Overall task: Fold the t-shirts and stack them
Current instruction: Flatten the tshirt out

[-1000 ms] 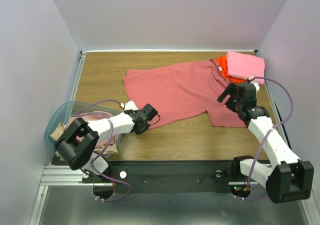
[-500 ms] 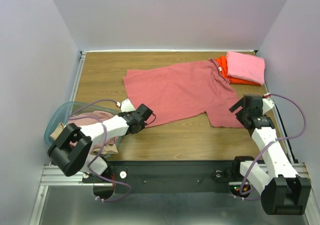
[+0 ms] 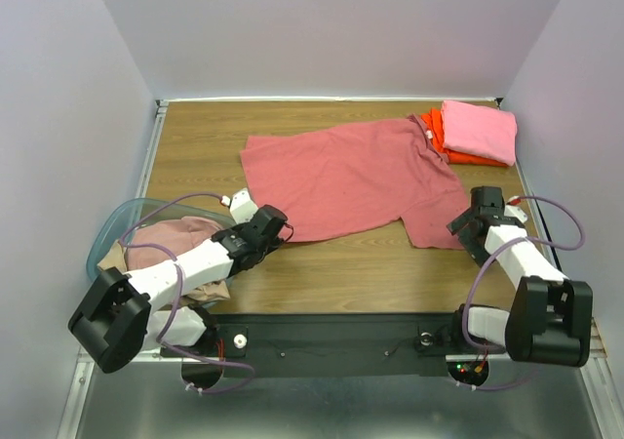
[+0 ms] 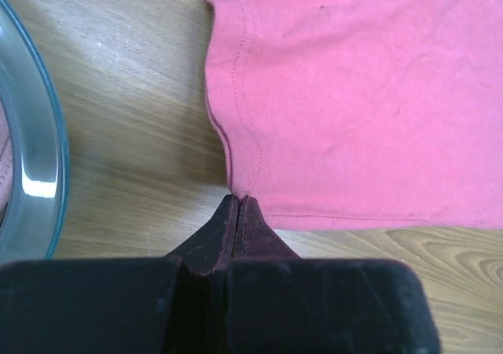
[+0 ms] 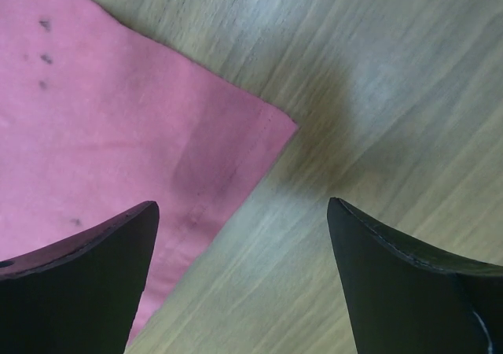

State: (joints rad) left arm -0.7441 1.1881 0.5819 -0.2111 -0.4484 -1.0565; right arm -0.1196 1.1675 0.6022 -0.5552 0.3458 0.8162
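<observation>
The t-shirt's near corner [image 5: 271,134] is just below the open fingers of my right gripper, and they already straddle cloth and bare wood. I need to lower my right gripper and close on that corner next.
The large salmon-red t-shirt [image 3: 351,176] lies spread flat on the wooden table [image 3: 195,137]. My left gripper [image 3: 277,226] is shut, its tips right at the shirt's near left hem corner [image 4: 240,185]. I cannot tell whether any cloth is pinched. My right gripper [image 3: 466,230] is open and low over the shirt's near right corner [image 5: 267,134], with one finger over cloth and the other over bare wood. A folded bright pink shirt [image 3: 480,130] lies on a folded orange one [image 3: 436,127] at the back right. A pale pink shirt [image 3: 175,236] and a beige one [image 3: 115,257] sit in the basket.
The translucent blue-green plastic basket [image 3: 105,236] stands at the near left edge, and its rim [image 4: 47,157] shows close to my left gripper. Walls enclose the table on the left, back and right.
My right arm has drawn back toward the near edge. My right gripper moved down from the right sleeve to the shirt's near right corner. My left gripper slid slightly left along the hem.
</observation>
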